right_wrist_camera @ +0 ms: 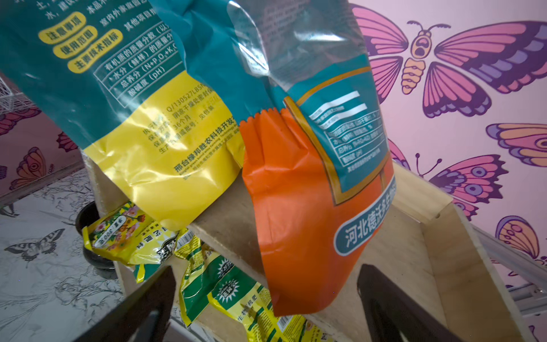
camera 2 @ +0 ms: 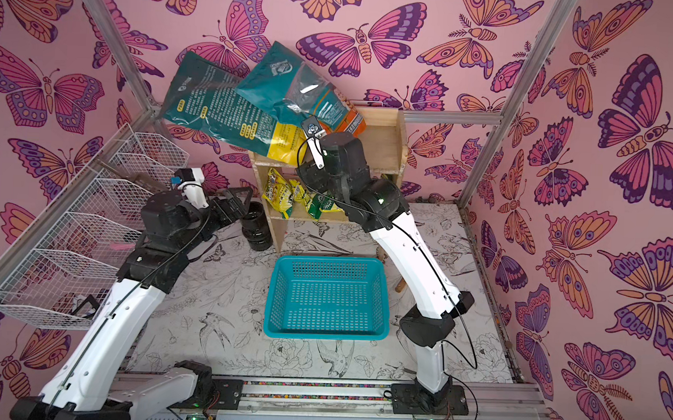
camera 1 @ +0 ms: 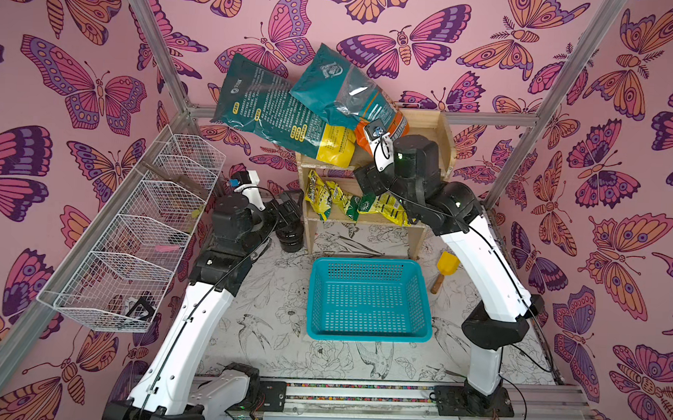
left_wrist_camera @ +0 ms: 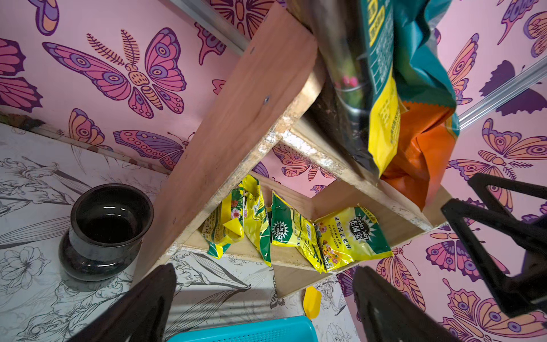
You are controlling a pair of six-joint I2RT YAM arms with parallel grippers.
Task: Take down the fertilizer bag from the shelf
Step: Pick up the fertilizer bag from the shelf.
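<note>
The orange bottom (camera 2: 351, 122) of the teal and orange bag (camera 2: 293, 84) juts past the shelf's front edge, so my open right gripper pushes outward around it next and closes.
Two big fertilizer bags stand on the top tier of the pale wooden shelf (camera 1: 444, 145) (camera 2: 384, 143) (left_wrist_camera: 236, 118) (right_wrist_camera: 414, 251). The teal and yellow bag (camera 1: 269, 110) (camera 2: 218, 108) (right_wrist_camera: 133, 103) leans out over the shelf's left side. A teal and orange bag (camera 1: 344, 90) (camera 2: 293, 84) (left_wrist_camera: 420, 148) (right_wrist_camera: 296, 192) rests against it. My right gripper (right_wrist_camera: 266, 268) is open just below the orange bag; the bag's bottom corner shows between the fingers without touching them. My left gripper (left_wrist_camera: 265, 268) (camera 2: 238, 199) is open and empty, raised beside the shelf's left side.
Several small yellow-green packets (camera 1: 351, 204) (left_wrist_camera: 296, 234) lie on the lower tier. A black pot (camera 1: 290, 240) (left_wrist_camera: 106, 231) stands left of the shelf. In front of it sit a blue basket (camera 1: 364, 335) and a yellow scoop (camera 1: 446, 267). A white wire rack (camera 1: 130, 248) lines the left wall.
</note>
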